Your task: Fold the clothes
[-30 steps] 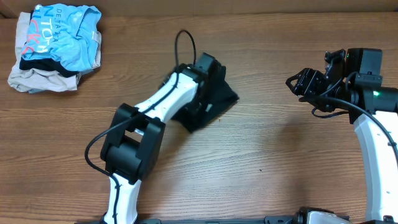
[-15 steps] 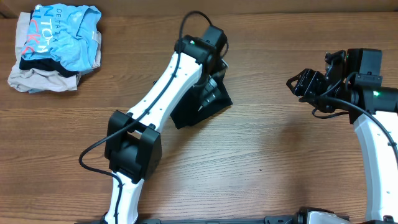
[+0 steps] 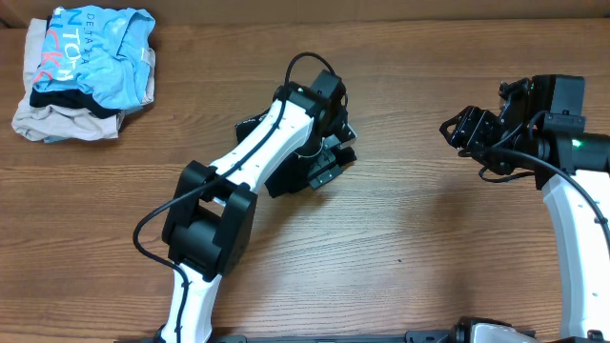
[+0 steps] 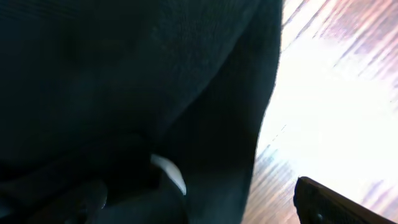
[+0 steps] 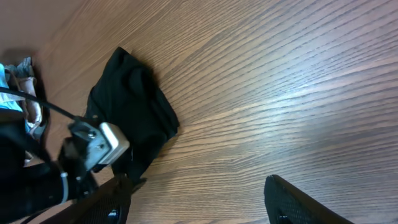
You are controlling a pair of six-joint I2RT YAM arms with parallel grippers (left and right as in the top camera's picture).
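Observation:
My left gripper is just above the black T-shirt's bundled edge (image 4: 247, 186), which lies between its fingers. One finger is already over bare wood, so I will lower the gripper onto the edge next.
The black T-shirt (image 3: 282, 181) lies as a small folded bundle at the table's middle, mostly hidden under my left arm. It also shows in the right wrist view (image 5: 134, 106) and fills the left wrist view (image 4: 124, 81). My left gripper (image 3: 334, 160) is low over the bundle's right edge. One finger (image 4: 323, 202) shows apart from the fabric with bare wood between them, and the other is hidden in the dark cloth. My right gripper (image 3: 456, 129) hovers at the table's right side, well away from the shirt, with its fingers (image 5: 199, 205) spread and empty.
A pile of other clothes sits at the far left corner: a light blue shirt (image 3: 95, 52) with pink and white lettering on top of a beige garment (image 3: 57, 122). Bare wooden tabletop (image 3: 429, 219) lies between the arms and along the front.
My left wrist swung toward the table's far side, then came back down onto the shirt. The black bundle shifted a little to the left. The right arm has not moved.

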